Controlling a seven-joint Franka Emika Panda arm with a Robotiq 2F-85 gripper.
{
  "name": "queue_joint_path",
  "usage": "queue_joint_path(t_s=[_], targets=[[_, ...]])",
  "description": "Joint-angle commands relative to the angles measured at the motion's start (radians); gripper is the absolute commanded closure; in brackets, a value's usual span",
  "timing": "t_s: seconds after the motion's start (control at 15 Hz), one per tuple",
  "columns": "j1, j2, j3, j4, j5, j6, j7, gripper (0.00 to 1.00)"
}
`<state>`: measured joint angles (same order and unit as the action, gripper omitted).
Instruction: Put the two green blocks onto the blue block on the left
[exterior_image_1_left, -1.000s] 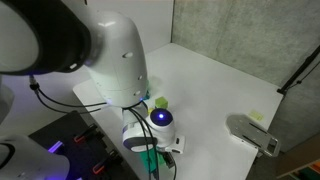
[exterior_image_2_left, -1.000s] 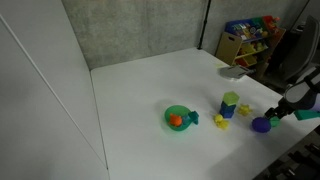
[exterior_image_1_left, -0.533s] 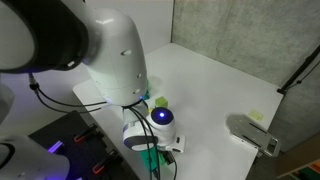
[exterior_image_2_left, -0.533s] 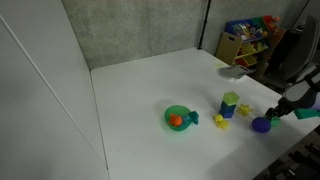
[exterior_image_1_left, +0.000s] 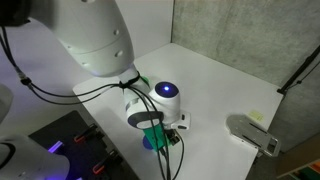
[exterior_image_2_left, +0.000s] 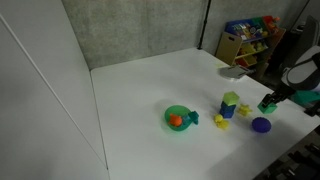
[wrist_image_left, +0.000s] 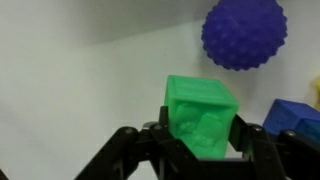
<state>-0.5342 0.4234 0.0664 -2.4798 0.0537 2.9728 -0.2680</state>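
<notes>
My gripper rises next, carries its block over the blue block, lowers and releases it on the stacked green block, which already covers the blue top.
In the wrist view my gripper (wrist_image_left: 200, 138) is shut on a bright green block (wrist_image_left: 200, 112), its black fingers (wrist_image_left: 152, 138) pressed to both sides. The block hangs above the white table. In an exterior view the gripper (exterior_image_2_left: 270, 103) holds this green block (exterior_image_2_left: 266, 103) off the table, right of the other things. The blue block (exterior_image_2_left: 227, 112) stands to its left with a second green block (exterior_image_2_left: 231, 99) seemingly on top of it. A corner of the blue block (wrist_image_left: 296, 118) shows at the wrist view's right edge.
A spiky dark blue ball (exterior_image_2_left: 261, 125) (wrist_image_left: 243, 32) lies below the gripper. A green bowl (exterior_image_2_left: 177, 117) with an orange piece stands further left, with small yellow pieces (exterior_image_2_left: 219, 121) near the blue block. A grey device (exterior_image_1_left: 255, 135) lies near the table's edge.
The gripper shut on the green block beside the ball and has lifted it off the table; the arm has risen.
</notes>
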Motion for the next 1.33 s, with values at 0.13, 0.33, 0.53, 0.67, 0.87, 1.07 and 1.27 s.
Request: queue_joint_path(t_s=[0.13,0.33,0.53,0.67,0.87,1.07,1.27], targets=[[0.11,-0.191,-0.002,-0.019,0.068,-0.143,0.009,0.7],[0.201,-0.254,-0.03,-0.005,0.077,-0.201,0.03,0.7],[0.279,-0.297,-0.056,0.013,0.062,-0.237,0.058,0.7],[0.322,-0.304,-0.067,0.026,0.051,-0.244,0.064,0.7],[0.37,-0.297,-0.076,0.047,0.042,-0.248,0.072,0.7],[0.406,-0.279,-0.082,0.069,0.017,-0.25,0.092,0.7],[0.431,-0.253,-0.089,0.098,-0.013,-0.256,0.116,0.7]])
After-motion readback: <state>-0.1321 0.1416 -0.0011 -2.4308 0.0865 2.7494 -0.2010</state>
